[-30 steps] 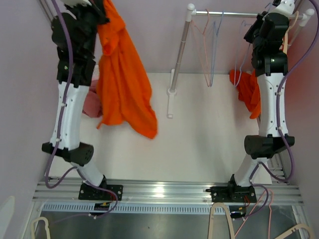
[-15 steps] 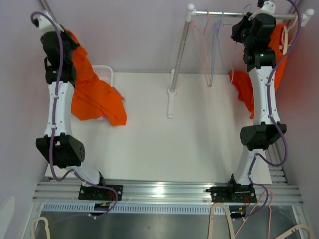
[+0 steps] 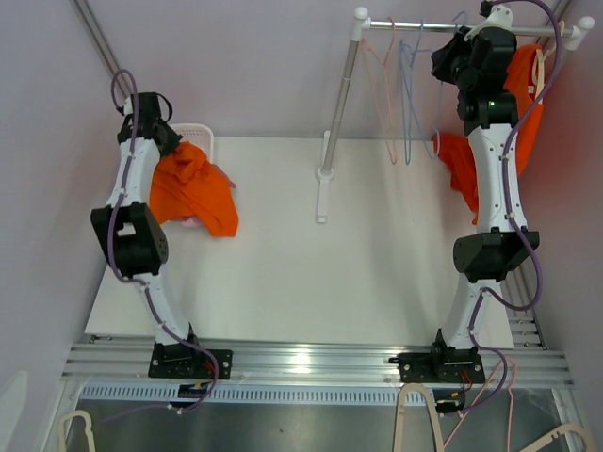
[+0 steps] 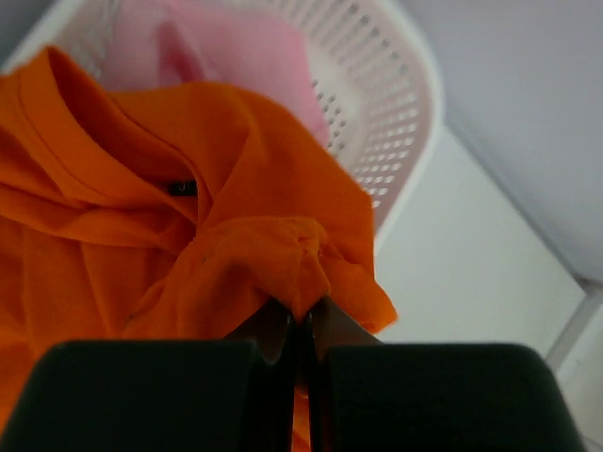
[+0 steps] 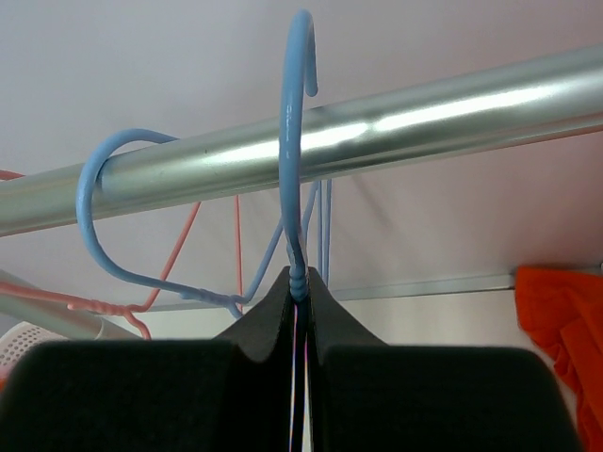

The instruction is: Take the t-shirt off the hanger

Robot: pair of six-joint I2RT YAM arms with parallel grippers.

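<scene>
The bend of the hanger's hook is above the bar, so the right gripper will next move the held hanger along the bar (image 5: 424,122) toward the other blue hanger, then lower it.
The orange t-shirt (image 3: 191,191) lies bunched at the table's far left, partly over a white basket (image 3: 203,131). My left gripper (image 3: 168,143) is right above it, shut on a fold of the t-shirt (image 4: 198,235) that sticks up between its fingertips (image 4: 303,315). High at the back right, my right gripper (image 3: 454,40) is shut on the twisted neck of a bare blue hanger (image 5: 294,141). The hanger's hook crosses the metal rail (image 5: 424,122); I cannot tell whether it rests on it.
A pink cloth (image 4: 245,56) lies inside the basket (image 4: 400,122). On the rail (image 3: 424,25) hang a pink hanger (image 3: 386,85) and another blue hanger (image 3: 410,94). More orange cloth (image 3: 462,174) hangs beside the right arm. The rail's post (image 3: 337,104) stands mid-table.
My left arm has swung down and left, bringing the t-shirt from hanging high to bunched on the basket. My right arm has shifted left and closer to the rail with the hanger.
</scene>
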